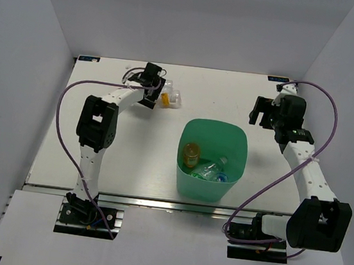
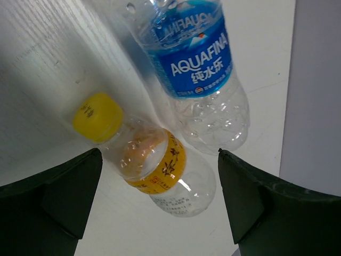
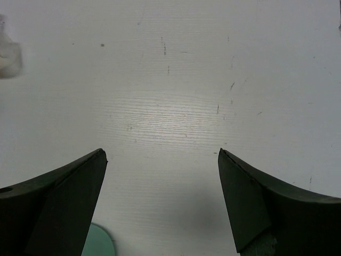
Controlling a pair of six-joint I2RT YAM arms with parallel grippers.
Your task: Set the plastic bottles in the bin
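The left gripper moves down over the orange-labelled bottle's orange label (image 1: 165,99) (image 2: 161,166) next, with the label between its open fingers, and closes on the bottle's body.
Two plastic bottles lie side by side at the back left of the table. One is clear with a yellow-orange cap and orange label (image 2: 154,165) (image 1: 166,98). The other is clear with a blue Aquafina label (image 2: 198,64) (image 1: 177,96). My left gripper (image 2: 160,153) (image 1: 155,97) is open and hangs just above the orange-labelled bottle, one finger on each side, not touching it. The mint-green bin (image 1: 206,189) stands in the middle and holds an orange bottle (image 1: 191,153) and a clear blue-labelled bottle (image 1: 211,171). My right gripper (image 3: 161,152) (image 1: 261,112) is open and empty over bare table right of the bin.
The white enclosure walls close the table at the back and both sides. A bit of the bin's rim (image 3: 99,243) shows at the bottom of the right wrist view. A blurred white shape (image 3: 8,56) sits at that view's far left edge.
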